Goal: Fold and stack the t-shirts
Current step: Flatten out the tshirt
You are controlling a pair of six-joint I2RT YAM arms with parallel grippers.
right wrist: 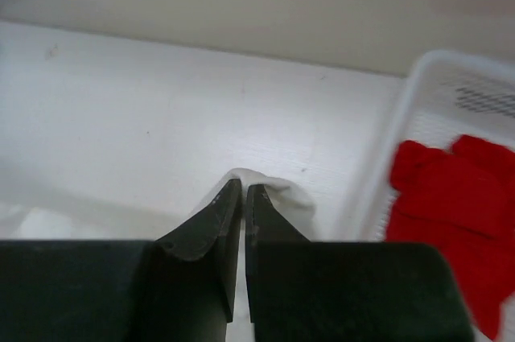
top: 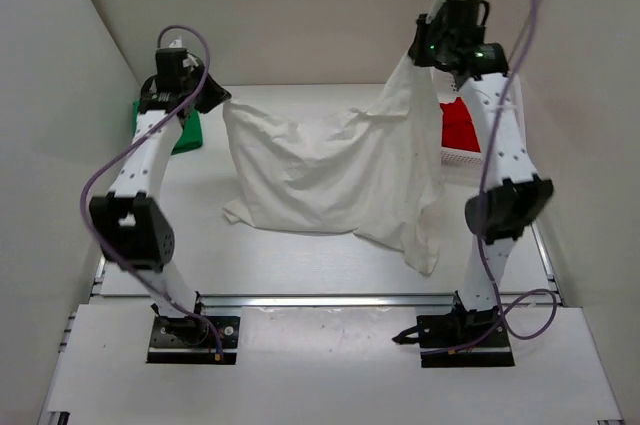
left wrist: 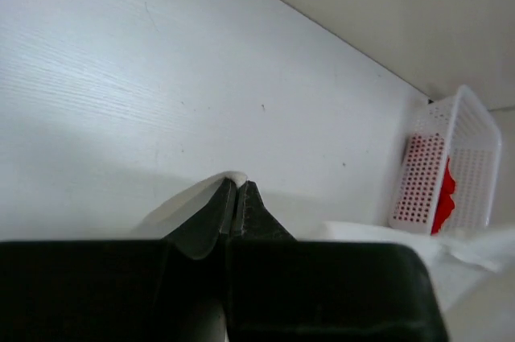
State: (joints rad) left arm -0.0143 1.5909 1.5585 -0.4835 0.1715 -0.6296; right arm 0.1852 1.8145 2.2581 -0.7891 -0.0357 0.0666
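My left gripper needs to move down and back next, onto the bare tabletop below it toward my base, and let go of the t-shirt's corner, because the t-shirt hangs sagging.
The off-white t-shirt hangs as a sagging sheet between my two grippers, its lower edge trailing on the table. My left gripper is shut on its left corner, and the left wrist view shows cloth pinched at the left gripper. The right gripper holds the right corner higher up; its wrist view shows the right gripper shut on a fold of cloth. A green t-shirt lies folded at the far left, partly behind the left arm. The red t-shirt lies in the basket.
A white plastic mesh basket stands at the far right beside the right arm, also seen as the basket and its rim in the wrist views. White walls close in the table on the left, back and right.
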